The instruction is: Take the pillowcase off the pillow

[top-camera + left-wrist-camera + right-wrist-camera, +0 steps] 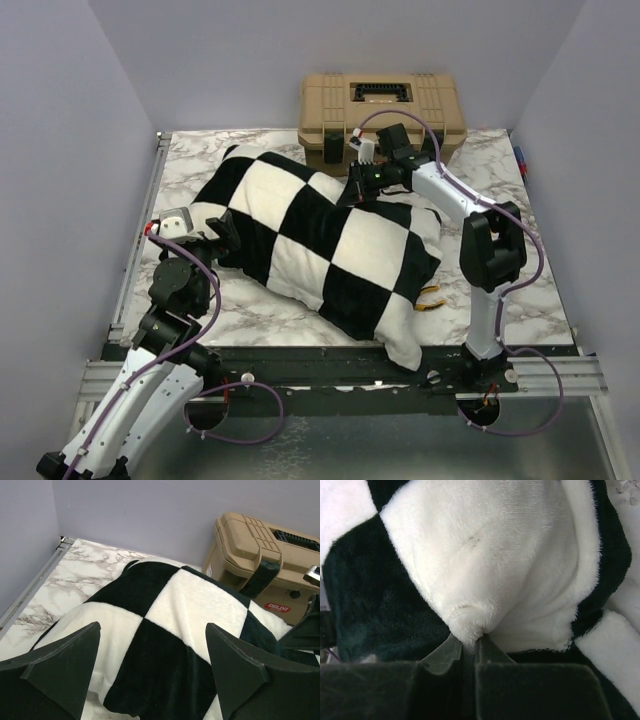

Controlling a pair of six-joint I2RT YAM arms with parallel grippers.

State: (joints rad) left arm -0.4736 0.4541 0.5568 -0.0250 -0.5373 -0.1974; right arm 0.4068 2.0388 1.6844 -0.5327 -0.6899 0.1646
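Observation:
The pillow still fills the case. My right gripper should next lift its white pinch, then come back toward my base over the adjoining white square and release it.
The black and white checkered pillowcase lies diagonally across the marble table, plump with the pillow inside it. A white end of the case sticks out at the near right. My right gripper is at the far edge of the case by the toolbox, shut on a pinch of white plush. My left gripper is open at the case's left end, its fingers spread over a black square, not holding anything.
A tan toolbox stands at the back of the table just behind the pillowcase, and also shows in the left wrist view. A small yellow object lies by the case's right edge. Grey walls enclose the left, back and right.

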